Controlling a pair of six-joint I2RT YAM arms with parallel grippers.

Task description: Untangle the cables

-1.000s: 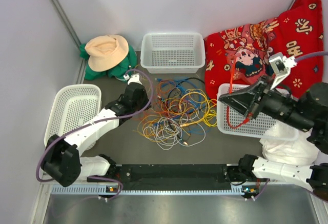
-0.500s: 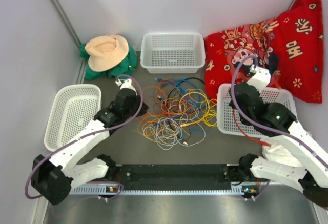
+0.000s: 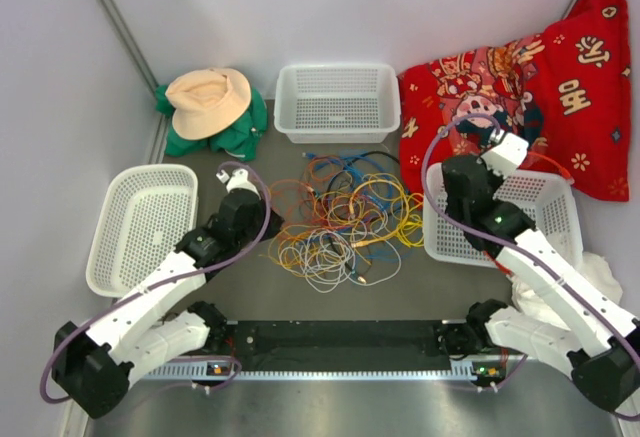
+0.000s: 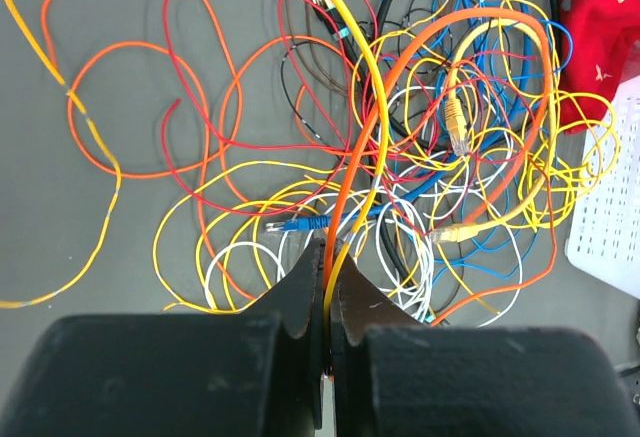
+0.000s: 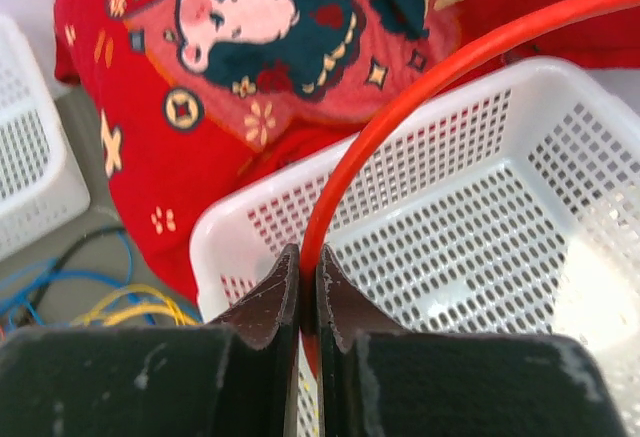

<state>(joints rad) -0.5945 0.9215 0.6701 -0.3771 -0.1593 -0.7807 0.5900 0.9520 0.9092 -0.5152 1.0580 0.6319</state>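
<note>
The open basket is below, so I will move my right gripper outward toward the basket's far corner nearest the heap and let go of the thick red cable [image 5: 400, 117].
The cables [image 3: 345, 222] lie as one tangled heap of yellow, orange, blue, red, white and black cords in the middle of the table. My left gripper [image 3: 272, 225] is at the heap's left edge. In the left wrist view it [image 4: 328, 247] is shut on an orange cable [image 4: 400, 67] and a yellow cable [image 4: 372, 87] that rise out of the heap [image 4: 430, 137]. My right gripper [image 3: 455, 185] is over the far left corner of the right basket [image 3: 545, 217]. In the right wrist view it [image 5: 308, 257] is shut on a thick red cable [image 5: 400, 117] that arcs away to the right.
A white basket [image 3: 336, 102] stands at the back, another [image 3: 140, 225] at the left. A tan hat [image 3: 208, 99] lies on green cloth [image 3: 245, 132] at the back left. A red printed cloth [image 3: 530, 77] fills the back right. A white cloth [image 3: 570, 297] lies near the right arm's base.
My right arm has come down from high above the right basket to its far left corner, still holding the red cable. My left gripper has moved nearer, along the heap's left edge.
</note>
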